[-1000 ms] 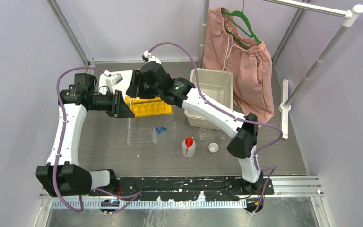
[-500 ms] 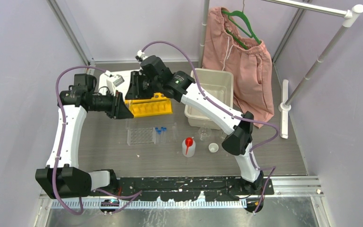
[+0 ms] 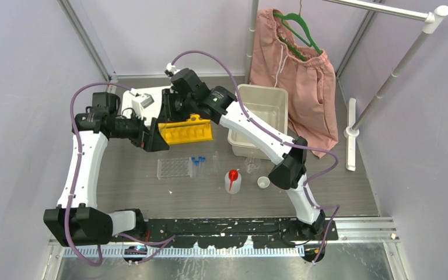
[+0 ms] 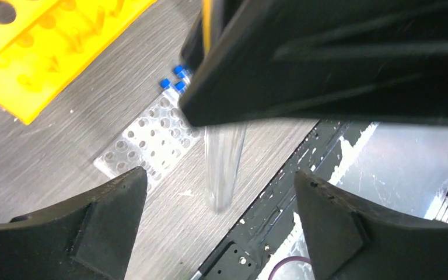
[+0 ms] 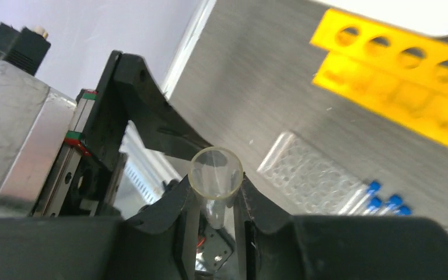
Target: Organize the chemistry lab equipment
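I will move my right gripper to the right in the top view and then down, and let go of the tube in the yellow rack's holes, since they are empty.
A clear test tube [image 5: 216,172] stands between the fingers of my right gripper [image 5: 216,195], which is shut on it just below its rim. In the left wrist view the tube [image 4: 224,169] hangs down from the right gripper [image 4: 326,58], between the wide-open jaws of my left gripper [image 4: 220,175] and touching neither. From above, both grippers meet left of the yellow tube rack [image 3: 185,131]: left gripper [image 3: 151,135], right gripper [image 3: 168,111]. The clear grid rack [image 3: 174,167], blue-capped tubes [image 3: 198,160], red-spouted squeeze bottle [image 3: 233,179], small glassware [image 3: 252,165] and white cup [image 3: 263,182] sit mid-table.
A beige bin [image 3: 262,119] stands right of the yellow rack. Pink shorts [image 3: 294,70] hang on a green hanger at the back right, by a white rail stand [image 3: 385,87]. A large white lid [image 3: 143,99] lies at the back left. Walls close in both sides.
My left gripper has opened wide and let go of the test tube. My right gripper has closed on the tube's upper end and shifted slightly back.
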### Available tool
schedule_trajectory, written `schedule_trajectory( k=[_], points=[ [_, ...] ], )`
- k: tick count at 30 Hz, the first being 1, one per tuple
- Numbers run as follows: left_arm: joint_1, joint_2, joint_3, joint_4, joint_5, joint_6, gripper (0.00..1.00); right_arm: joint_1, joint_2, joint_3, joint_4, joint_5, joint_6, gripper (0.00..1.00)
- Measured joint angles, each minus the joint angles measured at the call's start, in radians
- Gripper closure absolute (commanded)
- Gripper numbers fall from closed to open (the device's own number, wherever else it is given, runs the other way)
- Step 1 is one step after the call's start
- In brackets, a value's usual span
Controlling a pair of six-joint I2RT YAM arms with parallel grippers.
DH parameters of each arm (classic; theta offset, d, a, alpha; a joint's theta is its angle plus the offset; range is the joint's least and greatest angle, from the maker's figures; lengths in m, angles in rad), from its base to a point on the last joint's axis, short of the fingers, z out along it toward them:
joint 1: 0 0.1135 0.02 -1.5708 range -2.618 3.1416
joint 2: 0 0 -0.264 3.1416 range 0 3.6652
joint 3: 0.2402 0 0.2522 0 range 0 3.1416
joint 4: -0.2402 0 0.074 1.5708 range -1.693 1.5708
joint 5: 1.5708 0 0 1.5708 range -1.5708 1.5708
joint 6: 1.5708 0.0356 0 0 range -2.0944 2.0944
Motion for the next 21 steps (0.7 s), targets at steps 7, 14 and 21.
schedule_trajectory(
  k=[7,14,21],
  points=[
    [0.002,0.007,-0.013,0.055,-0.136,-0.105,0.00,-0.022,-0.050,-0.126,0.109,0.293,-0.171,0.99],
    [0.085,0.124,0.003,0.064,-0.174,-0.163,0.04,-0.030,-0.204,-0.542,0.550,0.508,-0.411,0.99],
    [0.171,0.205,0.032,0.071,-0.189,-0.192,0.07,-0.028,-0.216,-0.645,0.877,0.543,-0.565,0.99]
  ],
)
